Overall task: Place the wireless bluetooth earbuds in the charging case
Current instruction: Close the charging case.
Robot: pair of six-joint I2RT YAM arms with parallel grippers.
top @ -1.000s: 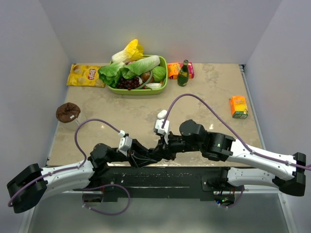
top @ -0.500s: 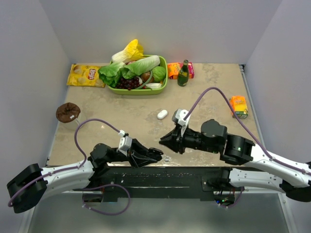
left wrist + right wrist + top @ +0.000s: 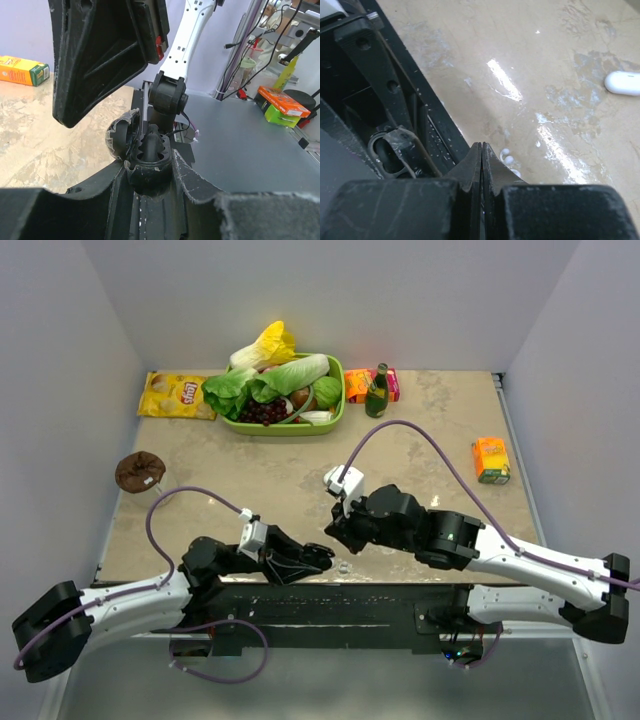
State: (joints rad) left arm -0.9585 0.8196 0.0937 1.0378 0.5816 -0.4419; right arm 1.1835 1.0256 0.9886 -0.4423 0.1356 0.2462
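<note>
The left gripper needs to tip its fingers downward, carry the case outward and let go of it on the tabletop before the green basket, which lies clear, outward of the gripper.
My left gripper (image 3: 312, 560) (image 3: 150, 175) is shut on an open black charging case (image 3: 148, 159) at the table's front edge, with its lid (image 3: 119, 141) tipped back. A dark shape stands up in the case; I cannot tell if it is a bud. Two whitish earbuds (image 3: 345, 566) (image 3: 507, 156) lie on the table just right of the case. My right gripper (image 3: 335, 530) (image 3: 481, 148) is shut and empty, with its tips just above and left of these buds. The case also shows in the right wrist view (image 3: 390, 150). The black buds are not clearly visible.
A white oval case (image 3: 625, 82) lies farther back on the table. A green basket (image 3: 335, 410) of vegetables, a chips bag (image 3: 178, 395), a bottle (image 3: 377, 390) and a brown object (image 3: 138, 470) lie at the back and left. An orange box (image 3: 490, 460) sits right.
The right arm swung out to the right and has folded back in. Its shut gripper stays near the front edge by the whitish buds. The left gripper has barely moved.
</note>
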